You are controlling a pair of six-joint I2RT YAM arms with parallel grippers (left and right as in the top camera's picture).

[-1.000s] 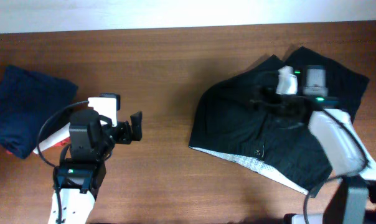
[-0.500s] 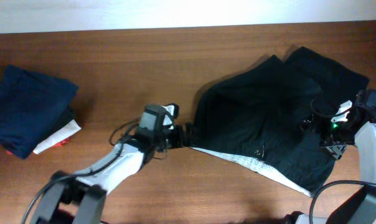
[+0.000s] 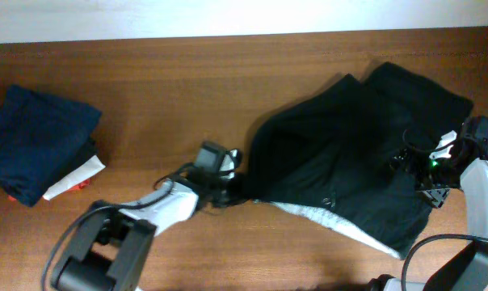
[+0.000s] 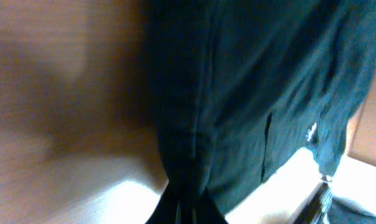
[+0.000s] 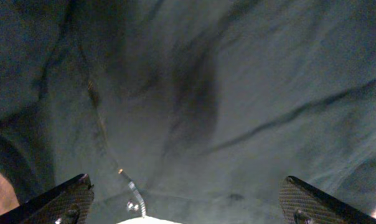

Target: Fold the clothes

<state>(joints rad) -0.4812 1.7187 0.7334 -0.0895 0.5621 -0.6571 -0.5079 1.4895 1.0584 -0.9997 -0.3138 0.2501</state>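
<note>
My left gripper draws the bunched edge to its left in the overhead view next, toward the navy stack, and releases it there, since that tabletop is bare.
A black garment (image 3: 349, 153) lies rumpled on the right half of the wooden table (image 3: 187, 89), its white lining (image 3: 325, 217) showing along the near edge. My left gripper (image 3: 233, 187) is shut on the garment's left edge; in the left wrist view the dark cloth (image 4: 250, 81) bunches into a ridge pinched at my left gripper (image 4: 185, 208). My right gripper (image 3: 418, 174) hovers open over the garment's right side. In the right wrist view both fingertips (image 5: 57, 205) stand wide apart above the fabric (image 5: 206, 93), and nothing lies between them.
A folded navy stack (image 3: 34, 141) rests at the table's left edge, with a white and red item (image 3: 76, 178) poking out beneath it. A metal fastener (image 5: 132, 193) shows on the garment near its lining. The wall edge runs along the back.
My left arm has swung right from near the navy stack to the garment's left edge and shut on it. The right gripper moved to the garment's right side, then held still.
</note>
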